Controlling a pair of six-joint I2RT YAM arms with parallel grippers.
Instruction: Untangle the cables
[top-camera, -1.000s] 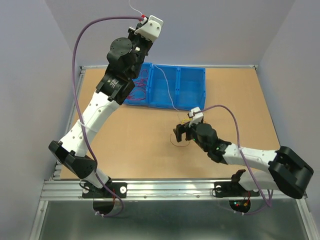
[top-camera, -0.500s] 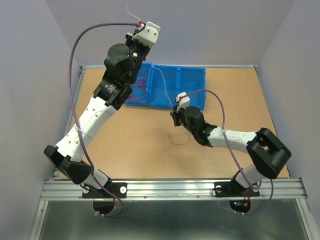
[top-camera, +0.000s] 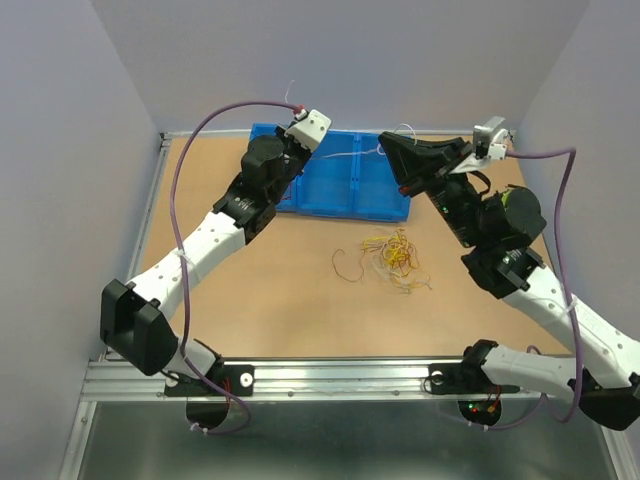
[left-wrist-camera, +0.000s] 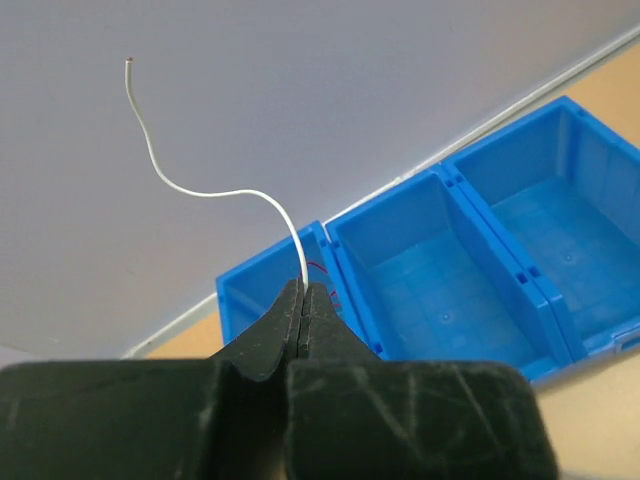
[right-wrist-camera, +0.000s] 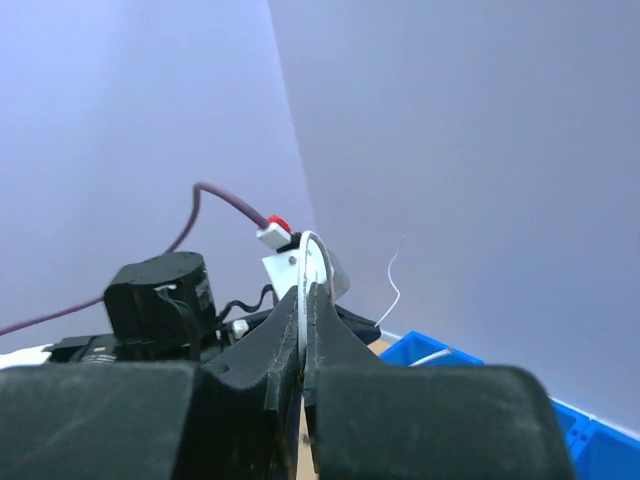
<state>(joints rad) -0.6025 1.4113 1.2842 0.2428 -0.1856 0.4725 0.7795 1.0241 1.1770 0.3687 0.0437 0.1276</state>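
Observation:
Next, my right gripper moves to the left in the top view and down to release the cable, since the empty middle bin lies below and that way.
A thin white cable runs above the blue bins between both grippers. My left gripper is shut on one end of it, and the free tip curls upward. My right gripper, raised at the back right, is shut on the same cable, which loops over its fingertips. A tangle of yellow-orange, white and red cables lies on the table, with a red loop just left of it. Red cables show in the left bin behind my left fingers.
A blue tray of three bins stands at the back centre; its middle and right compartments show nothing inside. Grey walls close in behind and on both sides. The left arm's wrist fills the right wrist view's left side.
My right gripper shut on the white cable and swung from the table's middle up to the back right. The left gripper came lower over the bins. The tangle now lies uncovered.

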